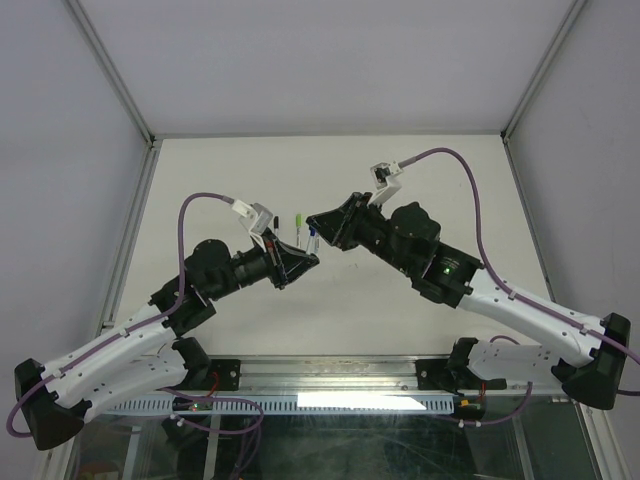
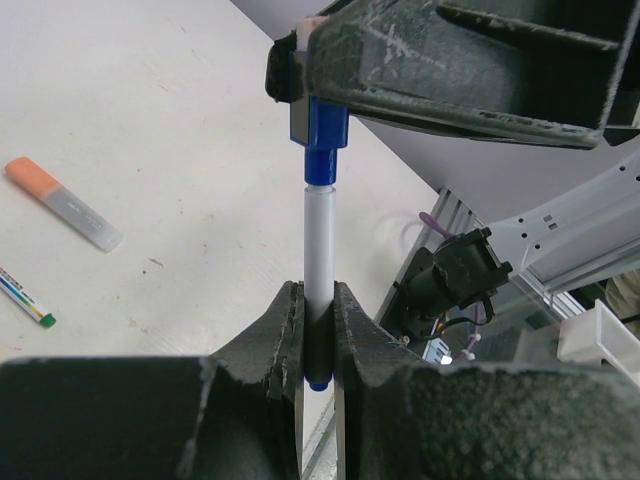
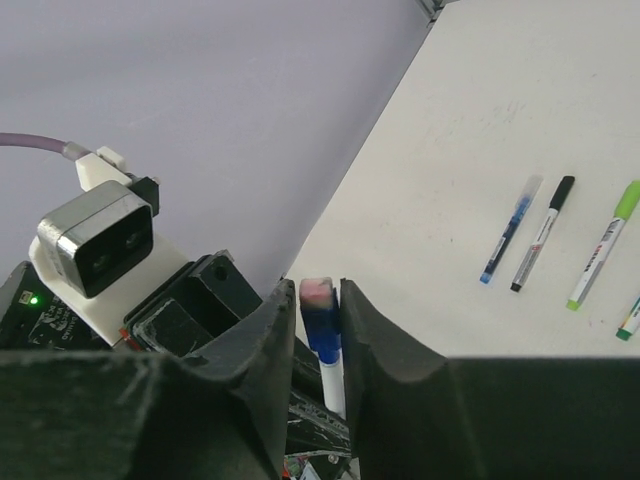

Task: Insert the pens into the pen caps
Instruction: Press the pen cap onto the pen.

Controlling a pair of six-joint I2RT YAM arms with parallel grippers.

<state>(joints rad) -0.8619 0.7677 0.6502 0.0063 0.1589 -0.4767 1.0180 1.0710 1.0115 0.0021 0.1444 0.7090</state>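
My left gripper next lowers, then releases the capped grey-white pen on bare tabletop by the orange-capped marker, to its right in the top view.
A pale grey-white pen (image 2: 318, 240) stands upright between my two grippers above the table's middle (image 1: 312, 240). My left gripper (image 2: 318, 300) is shut on its lower barrel, whose blue end pokes out below the fingers. A blue pen cap (image 2: 320, 140) sits over the pen's upper tip. My right gripper (image 3: 318, 295) is shut on that cap (image 3: 320, 320), whose pinkish end shows between the fingertips, with the white barrel (image 3: 333, 385) below. In the top view the left gripper (image 1: 300, 262) and right gripper (image 1: 315, 222) meet tip to tip.
On the table lie an orange-capped marker (image 2: 65, 203), a thin pen with a green tip (image 2: 25, 298), a blue ballpoint (image 3: 505, 240), a black-capped pen (image 3: 540, 235) and a lime-green-capped marker (image 3: 603, 245). Pale walls enclose the table.
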